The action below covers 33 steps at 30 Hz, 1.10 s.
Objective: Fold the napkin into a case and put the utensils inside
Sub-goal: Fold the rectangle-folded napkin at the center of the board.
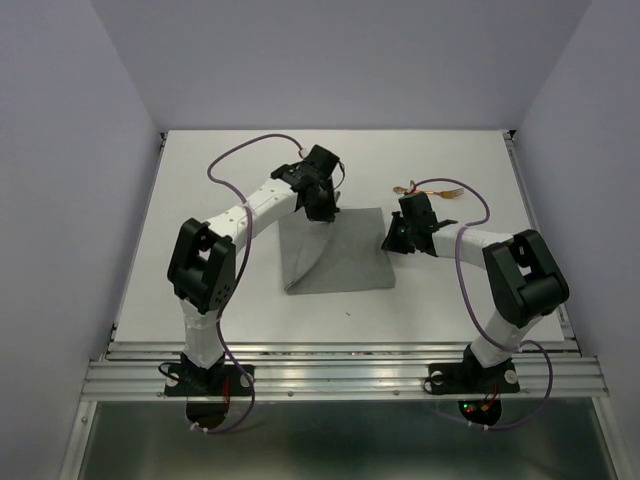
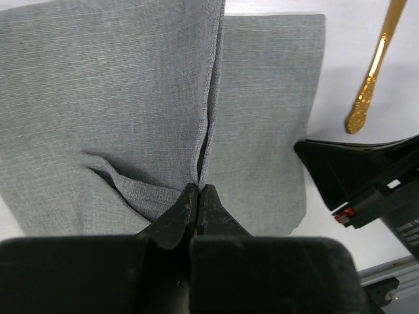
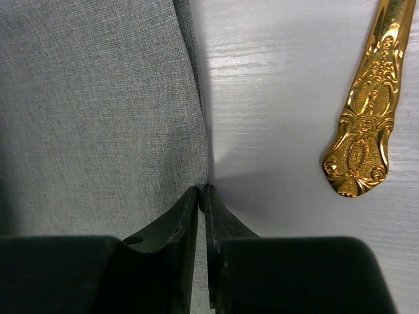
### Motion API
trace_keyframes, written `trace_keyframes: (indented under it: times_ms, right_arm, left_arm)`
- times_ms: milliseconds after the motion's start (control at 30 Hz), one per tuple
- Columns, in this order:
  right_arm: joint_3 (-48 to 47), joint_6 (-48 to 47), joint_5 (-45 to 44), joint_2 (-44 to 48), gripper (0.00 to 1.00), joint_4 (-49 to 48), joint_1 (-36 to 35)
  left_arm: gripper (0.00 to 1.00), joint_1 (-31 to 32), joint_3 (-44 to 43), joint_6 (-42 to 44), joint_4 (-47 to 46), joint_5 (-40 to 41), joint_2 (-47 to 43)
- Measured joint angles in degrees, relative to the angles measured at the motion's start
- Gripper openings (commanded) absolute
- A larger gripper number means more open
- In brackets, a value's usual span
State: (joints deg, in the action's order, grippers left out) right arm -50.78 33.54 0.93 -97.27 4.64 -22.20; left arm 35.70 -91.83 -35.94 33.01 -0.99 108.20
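My left gripper next moves the napkin's fold across onto the napkin's hem (image 1: 382, 222) (image 2: 304, 112), to that gripper's right in the top view. It then releases the fold, since my right gripper holds the hem.
The grey napkin (image 1: 345, 262) lies in the middle of the table with its left part folded up and over. My left gripper (image 1: 322, 210) is at its far edge, shut on a raised fold of the cloth (image 2: 131, 98), which is pinched between the left gripper's (image 2: 198, 191) tips. My right gripper (image 1: 393, 240) sits low at the napkin's right edge (image 3: 98, 98). The jaws of the right gripper (image 3: 204, 191) are closed on that hem. The golden utensils (image 1: 437, 190) lie just beyond the right gripper. One ornate handle (image 3: 363, 131) shows on the bare table, and the left wrist view shows a handle (image 2: 373, 72) too.
White walls enclose the table (image 1: 230, 300) on three sides. A metal rail (image 1: 340, 372) runs along the near edge by the arm bases. Purple cables (image 1: 232, 160) loop above both arms. The right gripper's black body (image 2: 366, 183) shows close beside the cloth.
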Motion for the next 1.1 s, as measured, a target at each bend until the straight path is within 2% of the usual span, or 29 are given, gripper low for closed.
trace_keyframes:
  times_ms: [400, 1100]
  right_arm:
    - [0.17, 1.57, 1.79, -0.59, 0.13, -1.55, -0.11]
    - [3.02, 4.26, -0.74, 1.01, 0.13, -3.78, -0.39]
  left_arm:
    - [0.0, 4.55, -5.77, -5.33, -0.63, -2.47, 7.67]
    - [0.0, 7.89, -15.47, -10.56, -0.59, -5.01, 13.11]
